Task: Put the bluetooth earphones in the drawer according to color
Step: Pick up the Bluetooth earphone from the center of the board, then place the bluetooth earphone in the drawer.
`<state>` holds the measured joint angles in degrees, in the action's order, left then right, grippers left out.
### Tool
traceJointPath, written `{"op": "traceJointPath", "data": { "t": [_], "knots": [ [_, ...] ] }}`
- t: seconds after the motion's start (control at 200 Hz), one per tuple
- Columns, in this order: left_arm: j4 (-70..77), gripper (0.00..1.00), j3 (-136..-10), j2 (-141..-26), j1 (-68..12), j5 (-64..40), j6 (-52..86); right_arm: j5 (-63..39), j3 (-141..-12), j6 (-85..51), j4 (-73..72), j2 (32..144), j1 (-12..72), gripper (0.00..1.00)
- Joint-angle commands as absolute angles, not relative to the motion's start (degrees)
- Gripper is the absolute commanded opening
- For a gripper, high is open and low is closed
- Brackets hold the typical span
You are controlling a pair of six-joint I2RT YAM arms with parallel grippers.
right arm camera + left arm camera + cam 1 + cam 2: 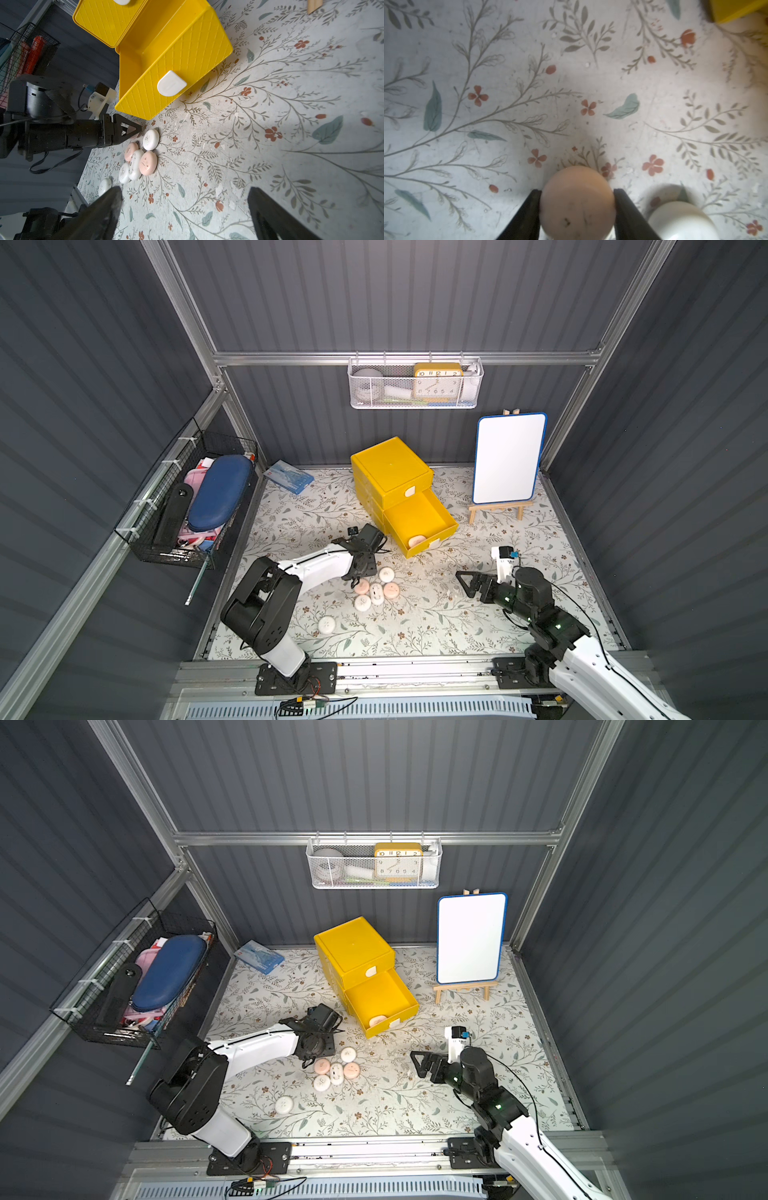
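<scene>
A pink case lies in the open drawer. My left gripper should next rise and move outward over the drawer's empty corner nearest the whiteboard (441, 523) and release the case it is holding.
In the left wrist view my left gripper (577, 200) is shut on a pale pink earphone case (577, 203), low over the floral mat, with a white case (681, 220) beside it. In both top views the arm hides the held case. Several white and pink cases (376, 593) (336, 1073) lie clustered next to that gripper (365, 570), and one white case (326, 624) lies apart. The yellow drawer cabinet (390, 470) has a drawer (440, 516) pulled out below the top one, with a pink case (417, 540) inside. My right gripper (467, 583) (185, 199) hangs open and empty to the right of the cluster.
A whiteboard on a wooden easel (508, 458) stands at the back right. A blue packet (289, 477) lies at the back left. A black wire basket (195, 506) hangs on the left wall and a white mesh basket with a clock (415, 383) on the back wall.
</scene>
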<state>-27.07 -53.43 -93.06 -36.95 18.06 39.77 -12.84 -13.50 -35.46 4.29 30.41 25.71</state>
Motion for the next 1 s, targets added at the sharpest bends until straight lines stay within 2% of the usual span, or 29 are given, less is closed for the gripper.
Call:
{"op": "traceJointPath", "data": {
  "t": [0.0, 0.38, 0.805, 0.915, 0.996],
  "knots": [
    [-30.3, 0.45, -58.3, -91.1, -39.2, 19.5, 37.8, -12.1, -12.8, -34.8, 3.9, 30.2, 26.0, 0.99],
    [-31.7, 0.42, -80.3, -97.0, -48.1, 20.0, 32.4, -11.7, -12.8, -34.7, 4.1, 30.1, 25.9, 0.99],
    [-31.3, 0.42, -101.2, -114.3, -49.3, 18.7, 27.6, -11.3, -13.0, -34.2, 4.5, 29.9, 25.8, 0.99],
    [-31.8, 0.51, -105.4, -117.3, -49.3, 17.2, 26.5, -11.3, -13.0, -33.8, 4.9, 29.9, 25.9, 0.99],
    [-32.5, 0.73, -106.7, -117.3, -49.4, 16.5, 26.1, -10.9, -13.3, -33.7, 5.5, 29.8, 25.9, 0.99]
  ]
}}
